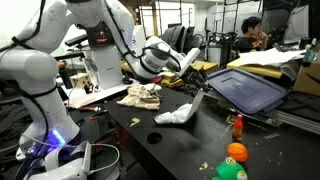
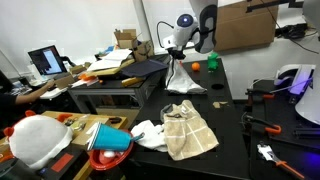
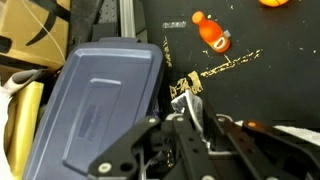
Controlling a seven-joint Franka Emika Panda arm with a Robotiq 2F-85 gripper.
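Observation:
The gripper moves down and back toward the base to a little above the tabletop (image 1: pixel 157 123) beside the round hole next and releases, as the white cloth still hangs unspread.
My gripper (image 1: pixel 197 70) is shut on a white cloth (image 1: pixel 180 113), which hangs from the jaws down to the black table (image 1: pixel 190 150), its lower end resting there. In an exterior view the same cloth (image 2: pixel 180 78) drapes in a long cone under the gripper (image 2: pixel 179 50). The wrist view shows the gripper (image 3: pixel 192 112) with its fingers pinching a bunched tip of the white cloth (image 3: pixel 184 99). A blue-grey plastic lid (image 3: pixel 105 100) lies just beside the gripper.
A beige checked towel (image 2: pixel 188 130) and another white rag (image 2: pixel 148 133) lie on the table, the beige one also visible (image 1: pixel 140 95). An orange bottle-shaped toy (image 3: pixel 211 33), an orange ball (image 1: pixel 236 152) and a green toy (image 1: pixel 231 172) sit nearby. The blue-grey lid (image 1: pixel 250 88) overhangs a cluttered bench.

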